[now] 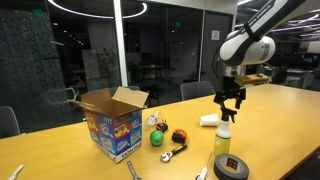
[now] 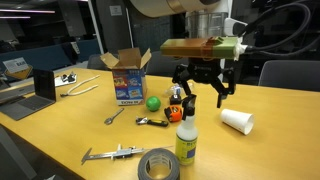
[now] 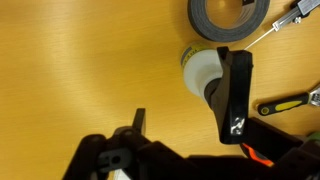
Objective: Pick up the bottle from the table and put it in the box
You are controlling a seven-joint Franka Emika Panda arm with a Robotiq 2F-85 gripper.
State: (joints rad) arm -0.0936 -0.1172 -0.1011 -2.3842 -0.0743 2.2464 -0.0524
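My gripper moves toward the right in the wrist view next and centers its open fingers around the black trigger top, because that top sits off-center between them.
The bottle (image 1: 223,140) stands upright on the light-wood table (image 1: 285,115), with a yellow-green body, white neck and black trigger top. It also shows in an exterior view (image 2: 187,140). My gripper (image 1: 230,104) hangs open just above it, fingers spread (image 2: 200,92), holding nothing. In the wrist view the bottle (image 3: 203,72) is seen from above, partly under one finger, and the gripper (image 3: 187,108) is open. The cardboard box (image 1: 112,125) with blue printed sides stands open-flapped farther along the table (image 2: 128,78).
A grey tape roll (image 1: 231,167) (image 2: 160,165) (image 3: 228,20) lies close by the bottle. A white paper cup (image 1: 209,120) (image 2: 237,121) lies on its side nearby. A green ball (image 2: 152,102), tape measures and hand tools (image 3: 290,100) lie between bottle and box. A laptop (image 2: 40,88) stands farther off.
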